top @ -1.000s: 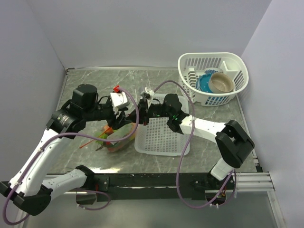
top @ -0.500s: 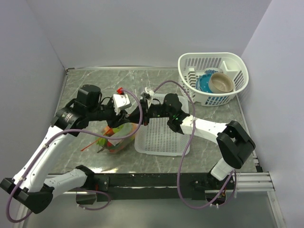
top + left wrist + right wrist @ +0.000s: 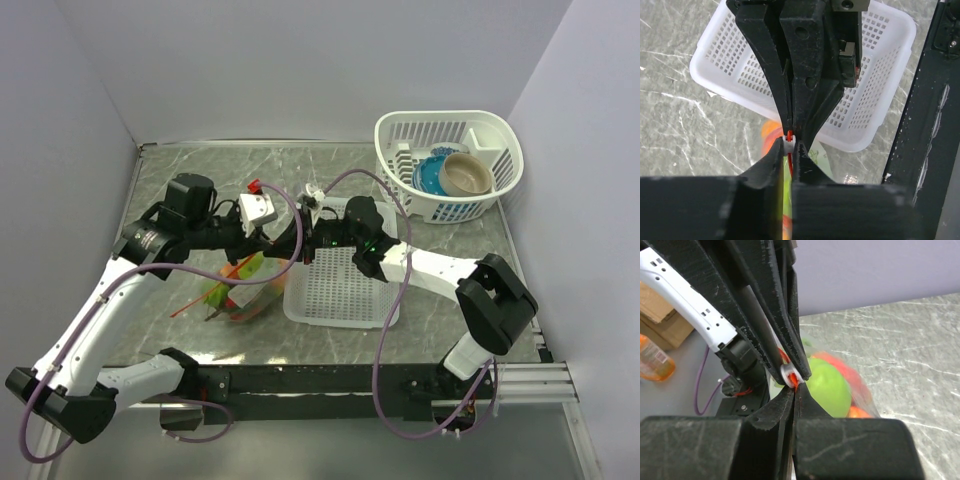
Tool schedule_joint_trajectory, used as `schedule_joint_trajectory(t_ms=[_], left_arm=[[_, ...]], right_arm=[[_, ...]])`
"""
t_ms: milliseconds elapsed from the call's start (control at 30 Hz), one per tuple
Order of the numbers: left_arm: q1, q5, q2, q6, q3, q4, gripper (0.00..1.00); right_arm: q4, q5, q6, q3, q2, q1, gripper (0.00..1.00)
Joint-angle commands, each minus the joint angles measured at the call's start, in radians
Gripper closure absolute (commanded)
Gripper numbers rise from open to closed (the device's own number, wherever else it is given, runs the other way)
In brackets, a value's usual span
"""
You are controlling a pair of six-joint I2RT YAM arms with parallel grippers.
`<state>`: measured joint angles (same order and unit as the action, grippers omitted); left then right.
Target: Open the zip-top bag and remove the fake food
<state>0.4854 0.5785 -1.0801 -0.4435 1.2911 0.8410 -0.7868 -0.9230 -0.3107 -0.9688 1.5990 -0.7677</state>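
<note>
My left gripper draws the slider back and to the left in the top view to the zip's loose end next, then releases it, since the zip runs that way.
The zip-top bag (image 3: 245, 290) hangs between both grippers just left of the white tray, its lower part near the table. Its fake food shows as a green piece (image 3: 829, 387) with red and orange ones behind it. My left gripper (image 3: 788, 142) is shut on the small white zip slider (image 3: 788, 374) at the end of the orange-red zip strip (image 3: 789, 162). My right gripper (image 3: 796, 389) faces it tip to tip and is shut on the bag's top edge right beside the slider. In the top view the left gripper (image 3: 280, 243) and right gripper (image 3: 303, 243) meet above the bag.
A white slotted tray (image 3: 345, 290) lies just right of the bag, under the right gripper. A white basket (image 3: 498, 185) at the back right holds a blue bowl (image 3: 432, 175) and a beige bowl (image 3: 466, 175). The walls stand close on the left and at the back.
My left gripper has moved right to the bag's top and shut on the white zip slider. The right gripper has kept its grip and place.
</note>
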Motion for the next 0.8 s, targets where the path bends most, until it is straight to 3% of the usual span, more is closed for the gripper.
schedule_joint_trajectory(t_ms=[0,433,767], left_arm=[[-0.008,0.009,0.008,-0.024,0.053,0.032,0.99],[-0.024,-0.098,0.092,-0.092,-0.025,0.078,0.99],[-0.050,-0.238,0.282,-0.129,-0.156,0.194,0.99]], right_arm=[[-0.035,0.006,0.018,-0.031,-0.054,-0.005,1.00],[-0.012,0.030,0.027,-0.047,-0.068,0.008,1.00],[-0.045,0.119,0.018,-0.068,-0.085,0.085,1.00]])
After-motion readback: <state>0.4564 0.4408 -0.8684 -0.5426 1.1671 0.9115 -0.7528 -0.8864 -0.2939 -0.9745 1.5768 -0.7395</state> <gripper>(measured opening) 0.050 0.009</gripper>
